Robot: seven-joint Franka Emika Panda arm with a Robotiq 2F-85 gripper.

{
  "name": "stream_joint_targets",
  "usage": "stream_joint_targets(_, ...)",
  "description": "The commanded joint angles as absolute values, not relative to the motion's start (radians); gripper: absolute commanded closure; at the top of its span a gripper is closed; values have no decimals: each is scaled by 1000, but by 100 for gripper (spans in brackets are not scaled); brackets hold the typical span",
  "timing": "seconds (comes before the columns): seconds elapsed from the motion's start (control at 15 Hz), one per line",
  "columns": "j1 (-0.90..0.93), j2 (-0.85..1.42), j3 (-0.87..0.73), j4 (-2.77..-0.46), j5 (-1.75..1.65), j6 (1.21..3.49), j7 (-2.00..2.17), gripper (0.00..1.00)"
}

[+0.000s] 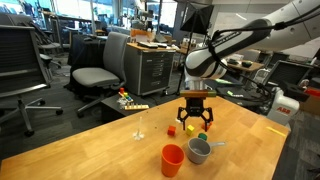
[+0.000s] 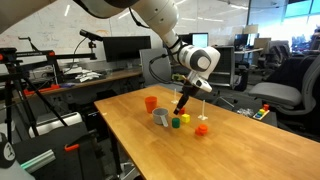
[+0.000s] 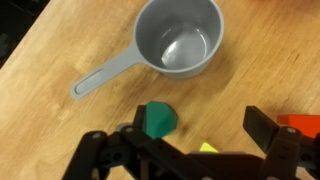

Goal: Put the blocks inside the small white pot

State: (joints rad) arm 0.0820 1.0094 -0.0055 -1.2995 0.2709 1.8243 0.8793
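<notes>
The green block (image 3: 159, 119) is below my gripper and off-center to the left in the wrist view, so my gripper will next move that way and down, fingers on both sides of the block.
The small grey pot (image 3: 182, 40) stands empty on the wooden table, its short handle (image 3: 100, 80) pointing lower left; it shows in both exterior views (image 1: 200, 150) (image 2: 162, 118). My gripper (image 3: 203, 128) (image 2: 181, 103) is open and empty, low over the blocks (image 1: 196, 110). A green block (image 3: 158, 120) lies just inside my left finger. A yellow block (image 3: 207, 148) lies between the fingers, partly hidden by the gripper body. An orange-red block (image 3: 305, 122) lies outside my right finger. In an exterior view the yellow (image 1: 190, 129), red (image 1: 171, 129) and green (image 1: 203, 137) blocks lie near the pot.
An orange-red plastic cup (image 1: 172, 159) (image 2: 151, 102) stands beside the pot. Thin white pegs stand further off on the table. The table edge (image 1: 110, 120) is near office chairs and desks behind.
</notes>
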Motion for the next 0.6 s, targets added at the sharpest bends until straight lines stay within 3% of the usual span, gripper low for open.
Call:
stream_joint_targets(0.0, 66, 1006, -3, -1306, 304, 1821, 890, 0)
stream_joint_targets(0.53, 39, 1005, -8, -1335, 325, 1819, 895, 0)
